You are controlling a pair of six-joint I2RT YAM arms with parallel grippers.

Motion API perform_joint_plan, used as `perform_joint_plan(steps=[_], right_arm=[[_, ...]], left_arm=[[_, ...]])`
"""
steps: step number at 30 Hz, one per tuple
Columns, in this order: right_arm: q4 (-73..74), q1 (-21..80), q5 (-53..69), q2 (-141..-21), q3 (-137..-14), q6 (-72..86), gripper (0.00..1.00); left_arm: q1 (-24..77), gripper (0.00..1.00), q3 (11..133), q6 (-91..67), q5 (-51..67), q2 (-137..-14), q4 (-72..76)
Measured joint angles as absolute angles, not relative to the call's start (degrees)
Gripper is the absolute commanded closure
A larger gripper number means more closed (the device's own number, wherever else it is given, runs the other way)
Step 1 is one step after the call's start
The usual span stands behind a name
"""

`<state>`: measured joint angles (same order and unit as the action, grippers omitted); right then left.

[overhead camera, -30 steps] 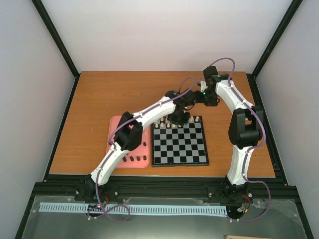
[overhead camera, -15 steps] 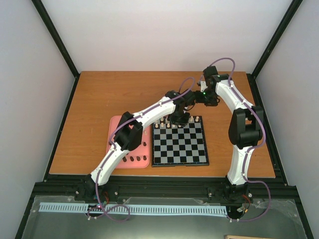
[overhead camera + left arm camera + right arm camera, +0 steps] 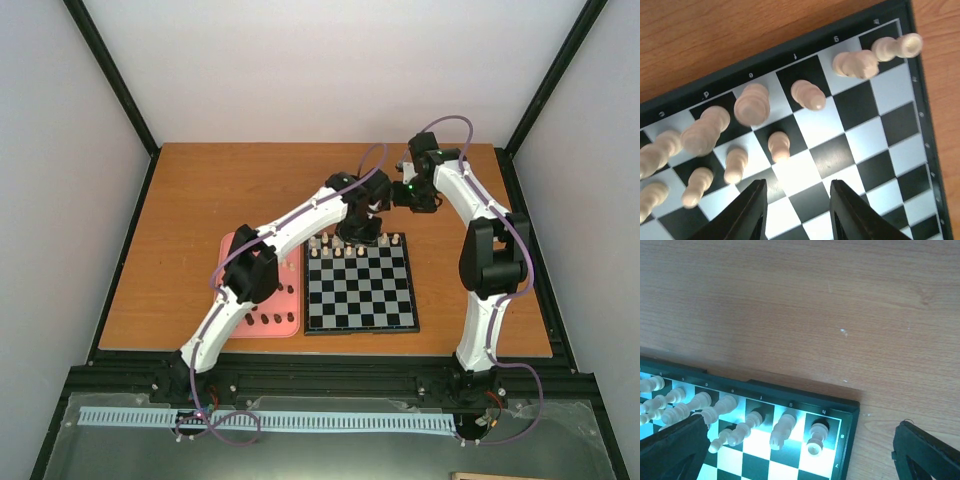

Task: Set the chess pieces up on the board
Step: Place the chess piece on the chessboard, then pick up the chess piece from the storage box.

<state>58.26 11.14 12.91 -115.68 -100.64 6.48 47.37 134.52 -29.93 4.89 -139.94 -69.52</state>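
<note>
Pawn squares on the board are empty, so my left gripper will next swing down to the cream pawns on the pink tray, to its left in the top view.
The board (image 3: 362,292) lies mid-table, with cream chess pieces (image 3: 395,240) along its far two rows. My left gripper (image 3: 797,207) hovers open over those rows with nothing between its fingers. A cream pawn (image 3: 779,146) stands just beyond the tips. A rook (image 3: 897,46), knight (image 3: 856,64) and bishop (image 3: 809,95) stand on the back row. My right gripper (image 3: 800,455) is wide open and empty above the board's far right corner (image 3: 847,407), looking down on the rook (image 3: 816,436) and knight (image 3: 781,430). Dark pieces (image 3: 268,321) sit on the pink tray.
The pink tray (image 3: 232,250) lies against the board's left side, partly under my left arm. Both wrists are close together over the board's far edge (image 3: 385,205). Bare wooden table (image 3: 815,305) stretches beyond the board. Black frame rails border the table.
My left gripper opened and left a cream pawn standing on the board, then pulled straight up. The right arm has stayed put.
</note>
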Motion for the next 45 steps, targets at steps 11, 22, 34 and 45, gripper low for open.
perform_joint_plan(steps=[11, 22, 34, 45], right_arm=[[58.1, 11.2, 14.2, -115.4, -100.5, 6.5, 0.00], [58.1, 11.3, 14.2, -115.4, -100.0, 6.5, 0.00], [58.1, 11.3, 14.2, -115.3, -99.9, 6.5, 0.00], [58.1, 11.3, 14.2, -115.3, -99.7, 6.5, 0.00]], left_arm=[[45.2, 0.63, 115.7, -29.8, 0.1, -114.9, -66.8], [31.0, 0.63, 85.6, -34.6, -5.7, -95.9, -61.4], [25.3, 0.63, 72.4, -42.3, 0.6, -96.8, -54.4], [24.4, 0.63, 72.2, -45.5, 6.4, -103.4, -48.9]])
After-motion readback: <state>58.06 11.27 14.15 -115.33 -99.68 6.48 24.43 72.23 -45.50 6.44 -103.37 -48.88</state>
